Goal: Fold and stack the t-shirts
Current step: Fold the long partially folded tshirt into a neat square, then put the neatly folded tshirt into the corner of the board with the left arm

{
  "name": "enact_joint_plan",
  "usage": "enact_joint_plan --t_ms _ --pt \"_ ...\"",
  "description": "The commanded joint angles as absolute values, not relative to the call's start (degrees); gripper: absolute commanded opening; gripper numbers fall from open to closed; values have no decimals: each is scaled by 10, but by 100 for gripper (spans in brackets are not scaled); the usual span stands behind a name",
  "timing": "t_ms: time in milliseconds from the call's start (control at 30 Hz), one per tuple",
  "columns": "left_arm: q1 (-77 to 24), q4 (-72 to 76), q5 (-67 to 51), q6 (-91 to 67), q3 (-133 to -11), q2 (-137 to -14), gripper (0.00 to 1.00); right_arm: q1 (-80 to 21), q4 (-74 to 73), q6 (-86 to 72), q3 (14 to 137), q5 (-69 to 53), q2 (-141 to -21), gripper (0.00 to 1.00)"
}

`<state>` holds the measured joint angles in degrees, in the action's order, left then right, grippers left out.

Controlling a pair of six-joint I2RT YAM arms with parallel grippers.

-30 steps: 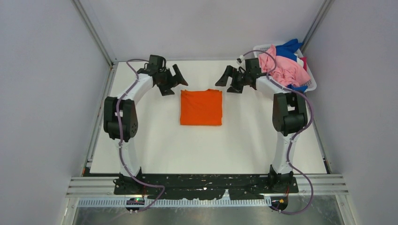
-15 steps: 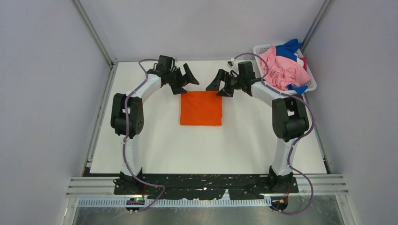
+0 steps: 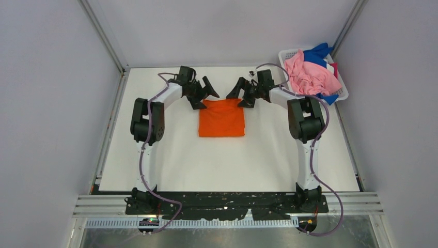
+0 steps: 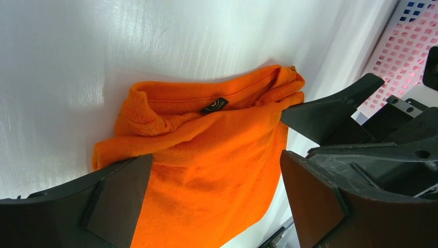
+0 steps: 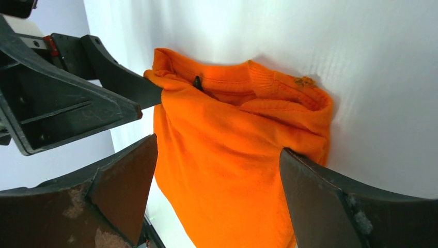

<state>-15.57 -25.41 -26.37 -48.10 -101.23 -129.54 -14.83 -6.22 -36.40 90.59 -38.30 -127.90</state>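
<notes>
The shirt is folded, so my left gripper will next lift, then go back and down onto the shirt's side edge away from the basket.
A folded orange t-shirt (image 3: 221,118) lies flat on the white table, collar end at the far side. It fills the left wrist view (image 4: 206,170) and the right wrist view (image 5: 232,160). My left gripper (image 3: 204,95) is open over the shirt's far left corner. My right gripper (image 3: 240,95) is open over its far right corner. Neither holds cloth. Each wrist view shows the other gripper's finger at the shirt's far edge. A pink t-shirt (image 3: 310,77) and a blue one (image 3: 316,53) lie heaped in the basket.
A white mesh basket (image 3: 340,93) stands at the table's far right corner and shows in the left wrist view (image 4: 408,46). Grey walls and metal rails enclose the white table (image 3: 227,160).
Both grippers moved inward and down from beside the shirt to its far corners. Both stayed open. The shirt has not moved.
</notes>
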Motion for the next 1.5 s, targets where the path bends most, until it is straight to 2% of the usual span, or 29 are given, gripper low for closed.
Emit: enact_joint_plan --t_ms 0,200,333,433,600,733,933,1267,1367,1400,1433,1467 --pt "-153 -266 -258 -487 -1027 -1307 100 -149 -105 -356 930 -327 -1284 95" --pt "-153 -295 -223 -453 -1028 -1238 100 -149 -125 -329 940 -326 -1233 95" --pt "-154 -268 -191 -436 -960 -1143 100 -149 -118 -303 905 -294 -1147 95" --pt "-153 -256 -152 -423 -889 -1085 99 -148 -104 -284 830 -262 -1061 95" --pt "-153 -297 -143 -397 -853 -1080 100 -137 -83 -273 686 -233 -959 95" --pt "-153 -304 -142 -375 -831 -1090 92 -129 -87 -264 613 -229 -896 95" --pt "-154 -311 -157 -362 -835 -1135 73 -124 -111 -235 565 -208 -822 95" --pt "-169 -315 -198 -374 -867 -1206 43 -107 -120 -222 563 -202 -809 95" --pt "-178 -333 -179 -373 -892 -1217 23 -103 -121 -220 562 -203 -807 95" --pt "-184 -346 -153 -371 -901 -1217 9 -102 -122 -219 561 -204 -806 95" --pt "-188 -362 -127 -365 -915 -1218 0 -99 -124 -219 560 -205 -804 96" --pt "-191 -381 -101 -361 -929 -1220 0 -98 -123 -217 560 -207 -802 95"
